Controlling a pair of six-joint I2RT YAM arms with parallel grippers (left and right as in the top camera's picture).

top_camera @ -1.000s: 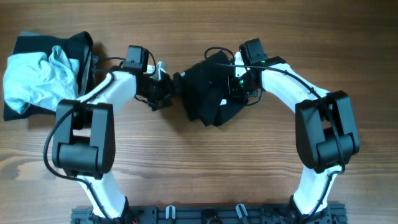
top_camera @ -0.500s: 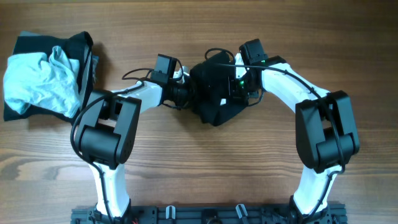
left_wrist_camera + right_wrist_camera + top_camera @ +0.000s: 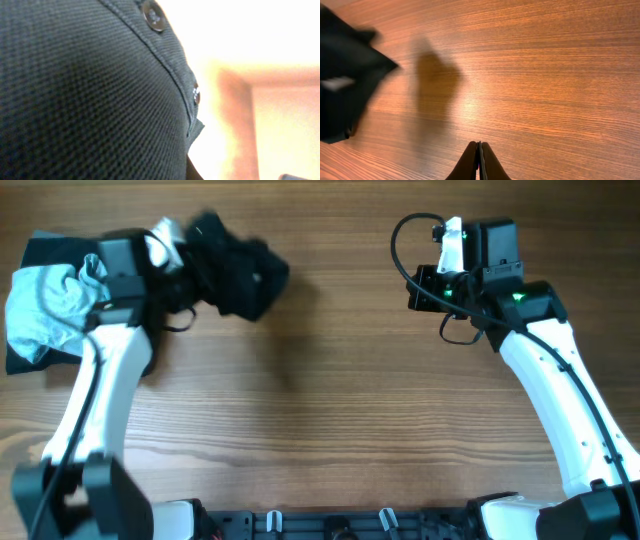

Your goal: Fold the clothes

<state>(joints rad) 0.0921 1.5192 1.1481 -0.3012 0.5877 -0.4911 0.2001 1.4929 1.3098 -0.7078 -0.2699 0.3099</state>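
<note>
My left gripper carries the clothes (image 3: pixel 238 268) sideways next and releases them over the blue-white garment (image 3: pixel 57 305), since that garment lies to its left in the overhead view.
The clothes (image 3: pixel 238 268), a bunched black garment, hang lifted just left of the table's middle from my left gripper (image 3: pixel 192 252), which is shut on them. Black knit fabric (image 3: pixel 90 95) with small buttons along a seam fills the left wrist view and hides the fingers there. My right gripper (image 3: pixel 424 286) is right of the middle, apart from the garment, shut and holding nothing. In the right wrist view its fingertips (image 3: pixel 479 150) are pressed together above bare wood, and the black garment (image 3: pixel 342 90) shows blurred at the left edge.
A pile with a crumpled pale blue-white garment (image 3: pixel 50 305) on top of dark cloth (image 3: pixel 40 358) lies at the table's far left edge, just beside the left arm. The wooden tabletop (image 3: pixel 330 410) spreads between the arms.
The left arm has swung from the table's middle toward the far left, carrying the black garment up with it. The right gripper has let go of the garment and drawn back to the right.
</note>
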